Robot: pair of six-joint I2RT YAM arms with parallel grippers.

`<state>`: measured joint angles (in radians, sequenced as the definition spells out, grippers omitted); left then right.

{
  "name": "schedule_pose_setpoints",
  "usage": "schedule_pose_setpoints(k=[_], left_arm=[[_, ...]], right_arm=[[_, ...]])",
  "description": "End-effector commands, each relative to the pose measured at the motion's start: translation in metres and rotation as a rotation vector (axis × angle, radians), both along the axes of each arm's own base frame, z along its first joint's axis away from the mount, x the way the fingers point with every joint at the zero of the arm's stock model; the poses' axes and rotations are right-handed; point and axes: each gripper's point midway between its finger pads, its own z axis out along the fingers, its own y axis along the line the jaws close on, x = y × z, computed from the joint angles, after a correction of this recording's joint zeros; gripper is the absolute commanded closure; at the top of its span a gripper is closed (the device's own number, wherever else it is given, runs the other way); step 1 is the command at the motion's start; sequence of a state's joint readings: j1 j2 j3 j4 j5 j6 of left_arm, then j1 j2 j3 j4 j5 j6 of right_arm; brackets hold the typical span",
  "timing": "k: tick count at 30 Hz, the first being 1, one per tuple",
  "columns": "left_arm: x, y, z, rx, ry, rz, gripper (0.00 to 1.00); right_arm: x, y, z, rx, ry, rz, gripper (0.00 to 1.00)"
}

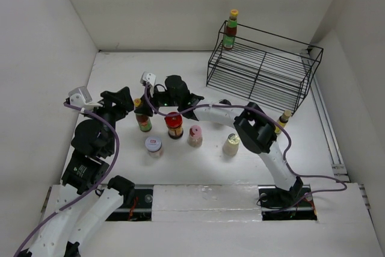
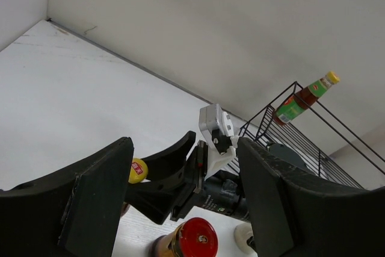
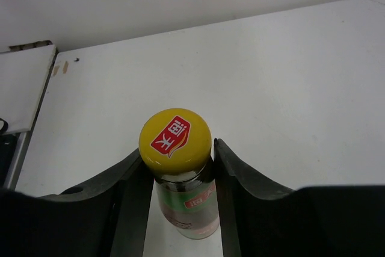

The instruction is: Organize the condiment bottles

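Next, my right gripper lifts and crosses to the free rack space beside the matching bottle (image 1: 246, 50), above it and to its right in the top view. There it lowers and releases.
A slim yellow-capped dark sauce bottle (image 1: 142, 117) stands on the table at the left. My right gripper (image 1: 145, 105) reaches across from the right, and its fingers press both sides of the bottle's neck (image 3: 180, 176) under the cap. My left gripper (image 1: 126, 102) is open and empty just left of that bottle. The left wrist view shows its wide jaws, with the right gripper and the yellow cap (image 2: 138, 170) between them. A second yellow-capped bottle (image 1: 230, 29) stands on the black wire rack (image 1: 258, 70). A red-lidded jar (image 1: 174, 124), a pink-capped shaker (image 1: 195, 135), a white-lidded jar (image 1: 154, 146) and a cream-capped shaker (image 1: 231, 144) stand in a loose row.
A small yellow-brown bottle (image 1: 283, 119) stands right of the right arm's elbow (image 1: 257, 127), in front of the rack. White walls close in the table on the left, back and right. The grey-capped shaker is not clearly visible.
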<state>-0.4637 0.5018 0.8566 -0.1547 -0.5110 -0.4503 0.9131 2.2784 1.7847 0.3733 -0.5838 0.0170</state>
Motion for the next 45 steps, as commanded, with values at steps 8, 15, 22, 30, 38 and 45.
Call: schedule_pose_setpoints(k=[8, 15, 22, 30, 38, 45], left_arm=[[0.001, -0.001, 0.004, -0.007, -0.025, -0.006, 0.34], [-0.001, -0.002, 0.006, -0.010, -0.034, -0.015, 0.34], [-0.001, -0.004, 0.009, -0.014, -0.044, -0.025, 0.34], [0.001, -0.006, 0.007, -0.009, -0.035, -0.035, 0.34], [0.001, -0.006, 0.007, -0.009, -0.035, -0.035, 0.34], [0.005, -0.009, 0.002, 0.009, -0.014, -0.034, 0.34]], right_arm=[[0.018, -0.047, 0.201, 0.463, -0.190, -0.080, 0.88], [0.052, -0.134, 0.268, 0.592, -0.240, -0.200, 0.89], [0.091, -0.239, 0.310, 0.597, -0.312, -0.428, 0.89], [0.167, -0.362, 0.353, 0.452, -0.428, -0.848, 0.89], [0.219, -0.439, 0.381, 0.404, -0.504, -1.066, 0.89], [0.254, -0.467, 0.375, 0.388, -0.516, -1.144, 0.89]])
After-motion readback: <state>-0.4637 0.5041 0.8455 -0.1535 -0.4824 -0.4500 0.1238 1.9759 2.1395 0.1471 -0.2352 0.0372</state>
